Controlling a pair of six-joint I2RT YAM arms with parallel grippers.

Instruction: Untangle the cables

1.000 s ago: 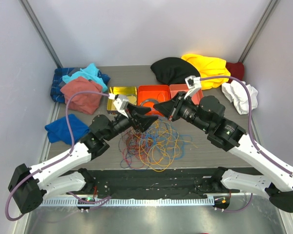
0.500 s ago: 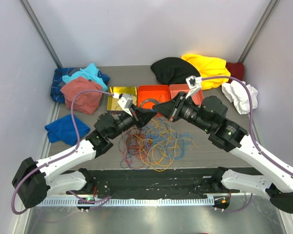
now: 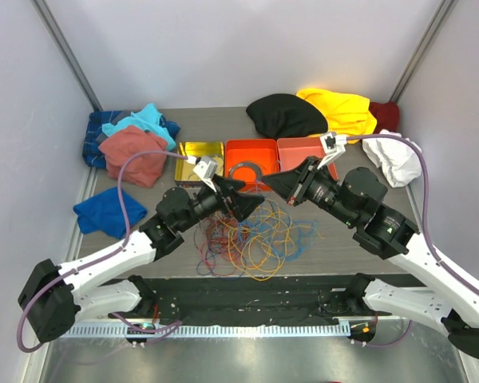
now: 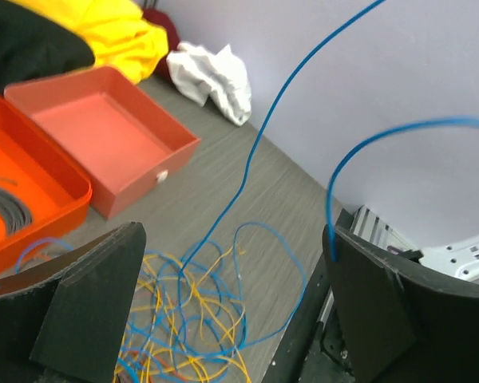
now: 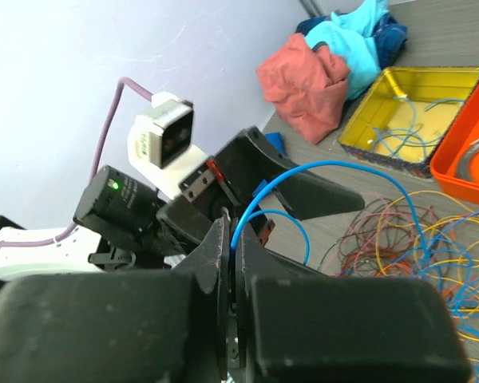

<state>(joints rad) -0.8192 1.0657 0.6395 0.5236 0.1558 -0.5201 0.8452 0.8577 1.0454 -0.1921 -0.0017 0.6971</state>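
Note:
My left gripper goes back down onto the stray blue cable loop next, which lies below it and to its right in the top view, clear of yellow cables.
The cables (image 3: 254, 238) lie as a loose tangle of yellow, orange, blue, red and dark wires on the table between the arms. My left gripper (image 3: 243, 199) hovers open over the tangle's upper left. In the left wrist view its jaws (image 4: 231, 311) stand wide apart. One blue cable (image 4: 255, 144) rises through the gap and another blue loop brushes the right finger (image 4: 383, 311). My right gripper (image 3: 270, 182) is shut on a blue cable (image 5: 335, 166), pinched at the fingertips (image 5: 232, 239) and arching up from the tangle (image 5: 415, 239).
Behind the tangle stand a yellow tin (image 3: 199, 155), an orange tray (image 3: 263, 148) holding a grey strip, and a salmon tray (image 3: 303, 150). Clothes are piled round the back: black (image 3: 283, 116), yellow (image 3: 339, 108), white (image 3: 395, 159), pink (image 3: 132, 152), blue (image 3: 104, 209).
The left gripper was partly open and has opened wide, shifting slightly right. The right arm has drawn back to the right with the blue cable still pinched.

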